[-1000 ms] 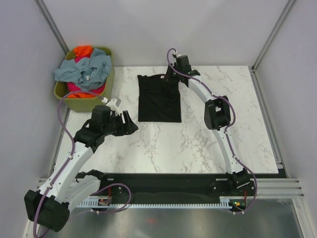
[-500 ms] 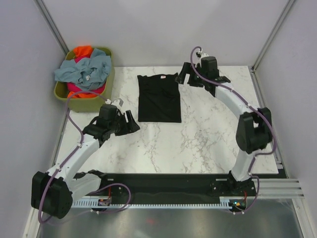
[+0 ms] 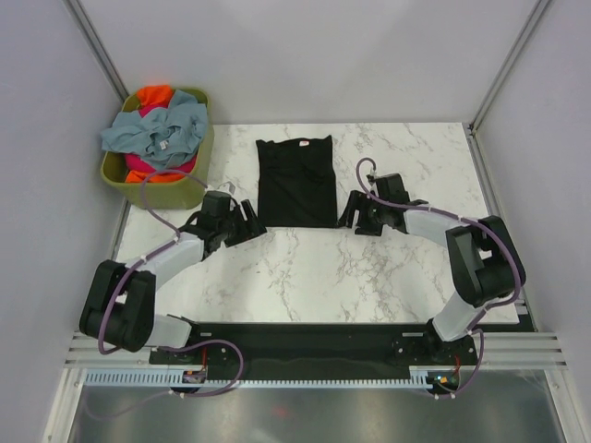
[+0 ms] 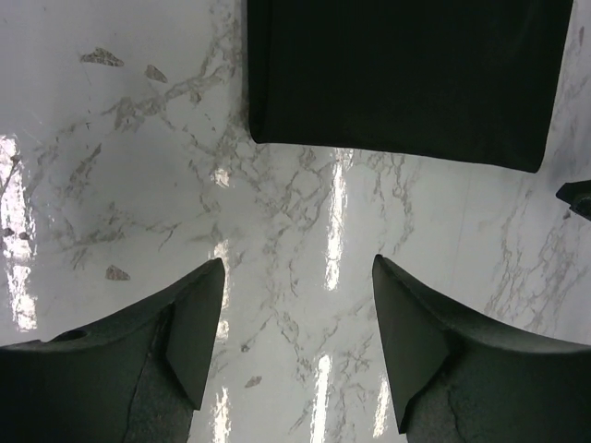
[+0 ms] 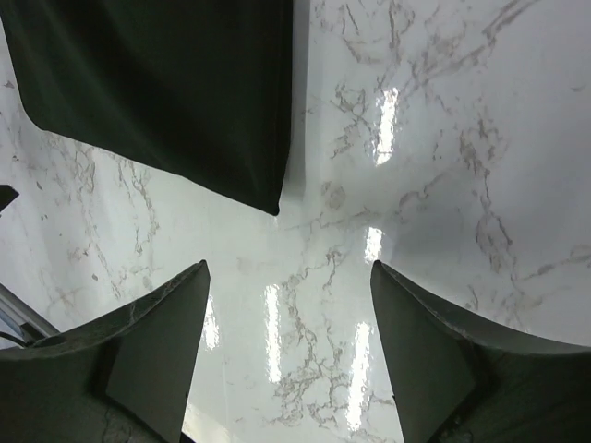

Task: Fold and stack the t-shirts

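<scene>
My left gripper lowers outward onto the shirt's near corner (image 3: 261, 223) (image 4: 259, 136) on the basket side next, since that corner lies below and outward of its open fingers.
A black t-shirt (image 3: 295, 180) lies flat on the marble table (image 3: 369, 277), folded into a narrow rectangle, collar at the far end. My left gripper (image 3: 254, 224) is open and empty just off the shirt's near left corner. My right gripper (image 3: 349, 214) is open and empty just off its near right corner. The left wrist view shows the shirt's near hem (image 4: 406, 74) ahead of the open left gripper (image 4: 297, 277). The right wrist view shows the shirt's corner (image 5: 157, 83) ahead of the open right gripper (image 5: 288, 277). Grey-blue (image 3: 162, 129), orange (image 3: 155, 93) and magenta (image 3: 148, 163) shirts lie heaped in the basket.
The olive-green basket (image 3: 171, 194) stands at the table's far left corner, beside the left arm. Grey walls and metal posts enclose the table at the back and both sides. Bare marble lies in front of and to the right of the shirt.
My right gripper has come from the shirt's far right corner down to its near right corner. My left gripper has moved right, closer to the near left corner. The shirt lies still.
</scene>
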`<state>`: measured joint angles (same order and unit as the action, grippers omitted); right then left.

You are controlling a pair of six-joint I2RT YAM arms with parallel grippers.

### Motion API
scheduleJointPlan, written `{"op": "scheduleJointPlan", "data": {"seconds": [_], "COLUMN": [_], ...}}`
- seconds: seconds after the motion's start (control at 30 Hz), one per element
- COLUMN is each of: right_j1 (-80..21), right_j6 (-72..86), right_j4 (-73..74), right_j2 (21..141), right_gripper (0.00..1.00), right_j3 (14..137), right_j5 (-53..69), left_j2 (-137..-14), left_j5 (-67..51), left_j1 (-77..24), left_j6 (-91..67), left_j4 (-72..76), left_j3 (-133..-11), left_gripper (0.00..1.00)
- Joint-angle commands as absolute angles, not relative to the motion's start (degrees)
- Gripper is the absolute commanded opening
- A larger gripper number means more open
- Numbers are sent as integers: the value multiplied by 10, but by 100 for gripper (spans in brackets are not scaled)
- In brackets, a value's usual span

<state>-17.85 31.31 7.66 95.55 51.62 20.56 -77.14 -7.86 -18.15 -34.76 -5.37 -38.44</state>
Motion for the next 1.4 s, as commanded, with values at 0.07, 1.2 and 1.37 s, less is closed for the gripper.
{"op": "scheduleJointPlan", "data": {"seconds": [0.07,1.2,1.37], "right_j1": [-179,-215,-216], "right_j6": [334,323,317], "right_j4": [4,-35,-29], "right_j2": [1005,1121,1124], "right_gripper": [76,41,19], "right_j3": [533,555,558], "right_j5": [238,239,241], "left_j2": [-818,-974,-976], "left_j5": [-66,-94,-90], "left_j1": [-174,-155,-155], "left_j6": [-369,-413,-412], "left_j4": [30,156,158], "left_j3": [-397,-389,-391], "left_gripper": [73,43,20]}}
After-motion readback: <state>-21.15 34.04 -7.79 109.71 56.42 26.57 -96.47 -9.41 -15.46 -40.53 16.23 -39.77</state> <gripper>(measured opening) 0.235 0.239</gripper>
